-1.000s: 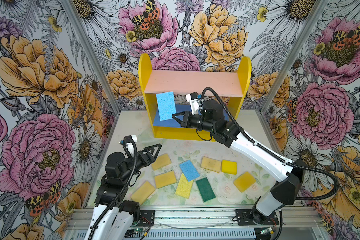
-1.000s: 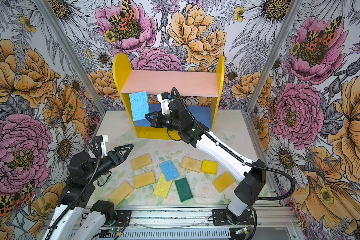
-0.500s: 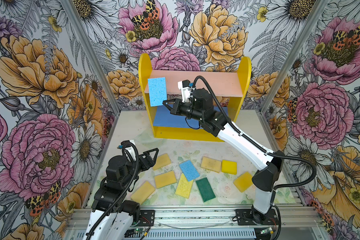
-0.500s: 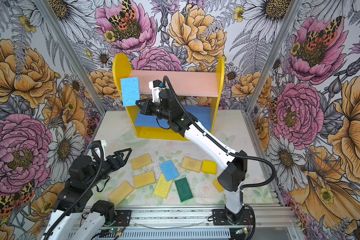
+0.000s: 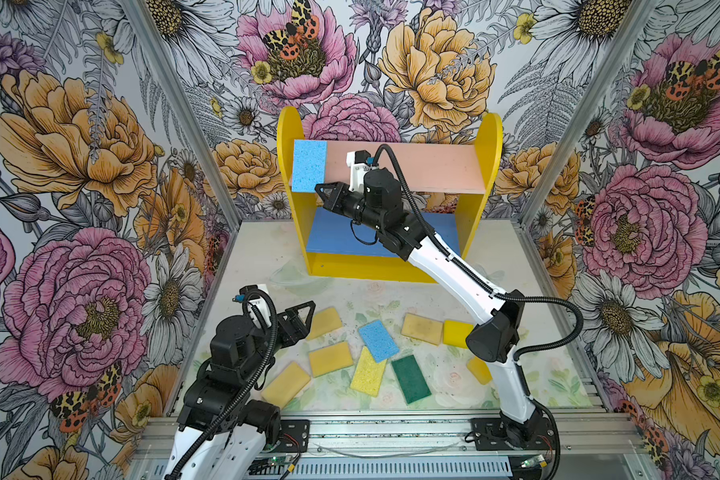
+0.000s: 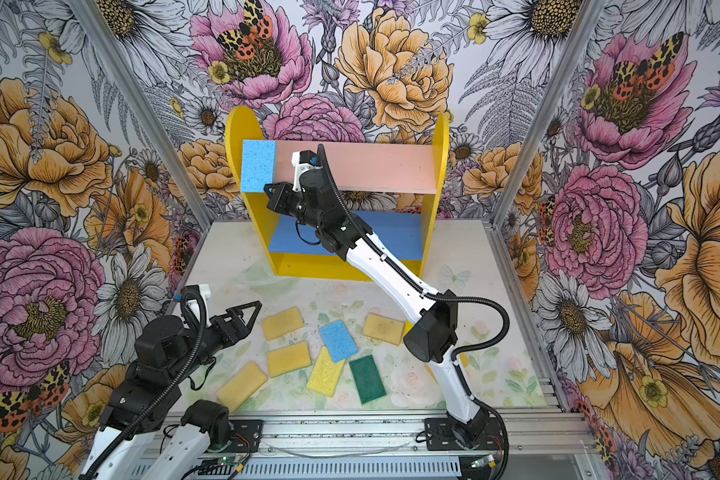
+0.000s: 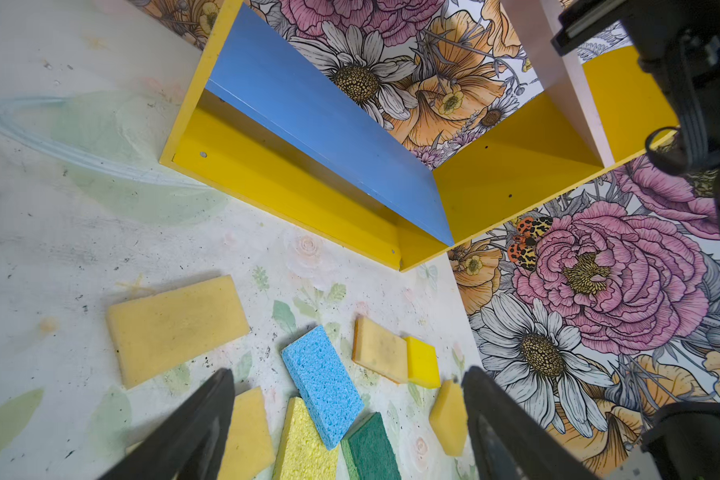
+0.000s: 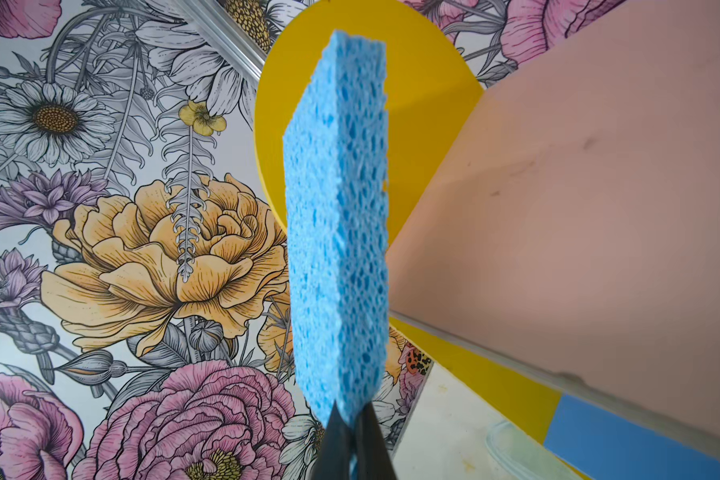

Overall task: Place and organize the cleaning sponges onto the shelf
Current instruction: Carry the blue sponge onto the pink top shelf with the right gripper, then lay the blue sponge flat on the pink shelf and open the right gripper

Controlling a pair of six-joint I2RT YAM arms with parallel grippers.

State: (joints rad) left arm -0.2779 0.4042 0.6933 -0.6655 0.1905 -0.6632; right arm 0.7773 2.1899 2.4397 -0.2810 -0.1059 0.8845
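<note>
The sponge goes outward over the pink upper board (image 5: 433, 166) beside the yellow panel for release next, as that spot lies outward of my right gripper.
My right gripper (image 5: 319, 191) is shut on the lower edge of a light blue sponge (image 5: 308, 165). It holds the sponge upright against the left end of the pink upper board (image 5: 433, 166) of the shelf (image 5: 489, 158). In the right wrist view the sponge (image 8: 337, 232) stands edge-on above the shut gripper (image 8: 350, 419). The blue lower board (image 5: 337, 232) is bare. Several sponges lie flat on the table: tan ones (image 5: 330, 358), a light blue one (image 5: 378, 340), a pale yellow one (image 5: 367, 377), a dark green one (image 5: 410, 379) and a bright yellow one (image 5: 456, 332). My left gripper (image 5: 304, 316) hovers open beside them, holding nothing.
The right arm's elbow (image 5: 491, 336) hangs over the table's right side and partly hides two yellow sponges (image 5: 478, 369). Floral walls with metal posts (image 5: 192, 137) close in the left, back and right. A metal rail (image 5: 391, 432) runs along the front edge.
The right gripper has carried the light blue sponge up and left, from in front of the lower board to the left end of the pink board. The left gripper has shifted slightly.
</note>
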